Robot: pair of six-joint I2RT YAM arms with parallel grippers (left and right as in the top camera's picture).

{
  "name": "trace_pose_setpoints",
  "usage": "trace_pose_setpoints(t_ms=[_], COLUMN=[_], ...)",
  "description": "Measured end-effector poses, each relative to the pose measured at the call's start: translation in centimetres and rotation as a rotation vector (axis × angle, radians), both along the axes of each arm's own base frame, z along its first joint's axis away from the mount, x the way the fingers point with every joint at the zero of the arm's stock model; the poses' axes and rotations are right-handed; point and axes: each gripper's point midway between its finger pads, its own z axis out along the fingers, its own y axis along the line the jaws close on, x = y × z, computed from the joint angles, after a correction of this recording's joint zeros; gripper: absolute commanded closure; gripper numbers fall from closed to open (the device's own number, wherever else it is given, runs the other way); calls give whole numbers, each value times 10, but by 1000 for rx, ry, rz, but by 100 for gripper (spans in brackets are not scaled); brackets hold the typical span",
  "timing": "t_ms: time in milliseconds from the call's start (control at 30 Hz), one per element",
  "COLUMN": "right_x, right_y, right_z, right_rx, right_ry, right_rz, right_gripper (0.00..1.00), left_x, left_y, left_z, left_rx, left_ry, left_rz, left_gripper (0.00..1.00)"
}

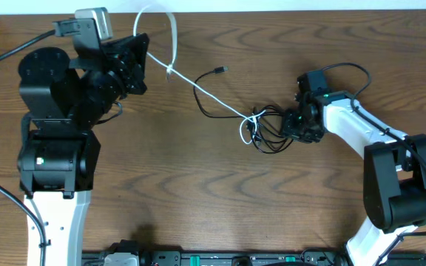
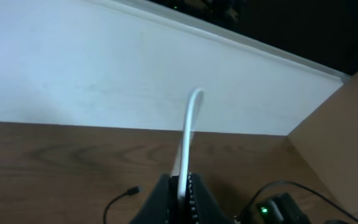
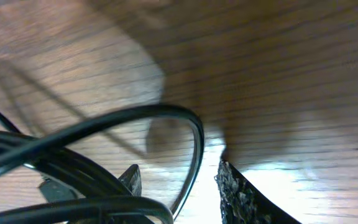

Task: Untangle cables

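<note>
My left gripper goes down toward the tangle next, fingers tipped down, and releases the white cable (image 1: 198,87) while still well above the table.
The white cable (image 1: 198,87) runs taut from my left gripper (image 1: 137,60) down to a tangle in mid-table, with a loose loop (image 1: 170,29) rising behind the gripper. My left gripper (image 2: 182,186) is shut on the white cable (image 2: 190,124). The black cable (image 1: 272,131) lies coiled in loops at the tangle, and one plug end (image 1: 220,70) lies free on the table; the plug also shows in the left wrist view (image 2: 132,191). My right gripper (image 1: 296,127) is low at the tangle's right side. Its fingers (image 3: 180,180) are apart, with a black cable loop (image 3: 194,143) passing between them.
The brown wooden table (image 1: 198,199) carries everything. A white wall or board (image 2: 104,68) runs along the far edge. The right arm's own thicker black wire (image 1: 350,70) arcs above its wrist. A black rail (image 1: 220,258) lies along the front edge.
</note>
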Motion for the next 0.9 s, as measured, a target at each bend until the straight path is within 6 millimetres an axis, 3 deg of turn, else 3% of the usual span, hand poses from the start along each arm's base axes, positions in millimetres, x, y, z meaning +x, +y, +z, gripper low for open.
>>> trace_pose_setpoints(t_ms=[100, 267, 433, 533, 600, 700, 767, 800, 900], right_x=[2, 3, 3, 3, 3, 3, 3, 3, 3], right_y=[-7, -11, -11, -11, -11, -11, -10, -10, -9], right_z=[0, 1, 1, 1, 1, 1, 1, 1, 2], right_rx=[-4, 9, 10, 10, 10, 11, 12, 13, 19], right_ry=[-3, -12, -15, -16, -17, -16, -17, -18, -19], right_rz=[0, 28, 47, 51, 54, 54, 54, 54, 55], right_gripper=[63, 61, 60, 60, 60, 58, 57, 55, 49], left_x=[-1, -9, -5, 6, 14, 20, 21, 21, 21], left_y=[8, 1, -26, -31, -32, -32, -33, -33, -33], left_z=[-9, -52, -124, -165, -189, -211, -218, -218, -218], left_rx=[0, -13, 4, 16, 26, 37, 48, 49, 68], left_ry=[41, 236, 503, 629, 691, 744, 755, 755, 739], left_rz=[22, -8, -108, -129, -135, -143, -154, -156, -174], left_gripper=[93, 93, 92, 92, 84, 51, 27, 19, 16])
